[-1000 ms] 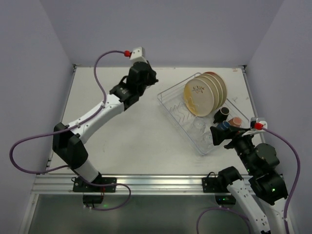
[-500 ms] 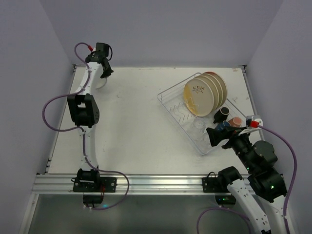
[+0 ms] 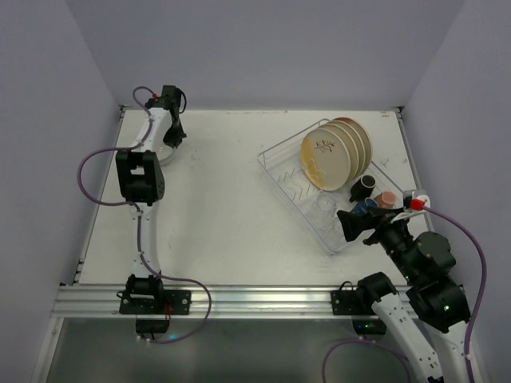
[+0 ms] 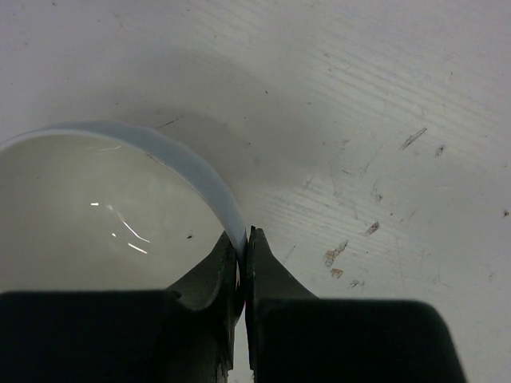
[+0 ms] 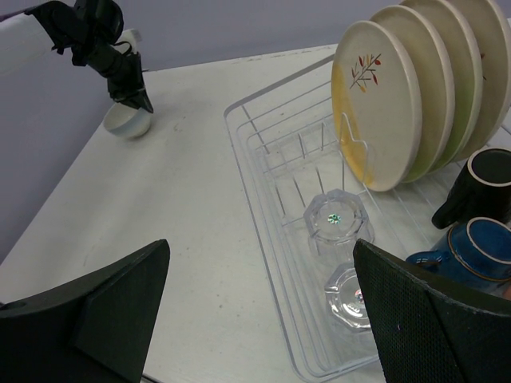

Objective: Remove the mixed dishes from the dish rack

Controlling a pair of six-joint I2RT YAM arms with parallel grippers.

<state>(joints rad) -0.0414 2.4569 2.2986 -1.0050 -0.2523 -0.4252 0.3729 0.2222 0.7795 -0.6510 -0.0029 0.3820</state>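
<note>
Next, my right gripper moves outward to the front cream plate, tilts down and closes on its upper rim (image 3: 347, 152) (image 5: 400, 50). The reason is that this plate's side stands open to empty slots.
My left gripper (image 4: 243, 239) is shut on the rim of the small white bowl (image 4: 104, 207) at the table's far left corner, with the bowl low at the surface; both also show in the right wrist view (image 5: 128, 122). The wire dish rack (image 3: 275, 163) stands at the right and holds several upright cream plates (image 5: 375, 104), two upturned clear glasses (image 5: 338, 219) (image 5: 355, 295), a dark cup (image 5: 489, 179), a blue cup (image 5: 479, 247) and a salmon cup (image 3: 386, 198). My right gripper (image 3: 355, 222) is open and empty, hovering at the rack's near end.
The left arm (image 3: 142, 179) stretches along the table's left edge. Purple walls close the table at the back and on both sides. A metal rail (image 3: 239, 299) runs along the near edge by the arm bases.
The left arm has swung from the table's middle to the far left corner with the bowl and lowered it. The right gripper has barely moved.
</note>
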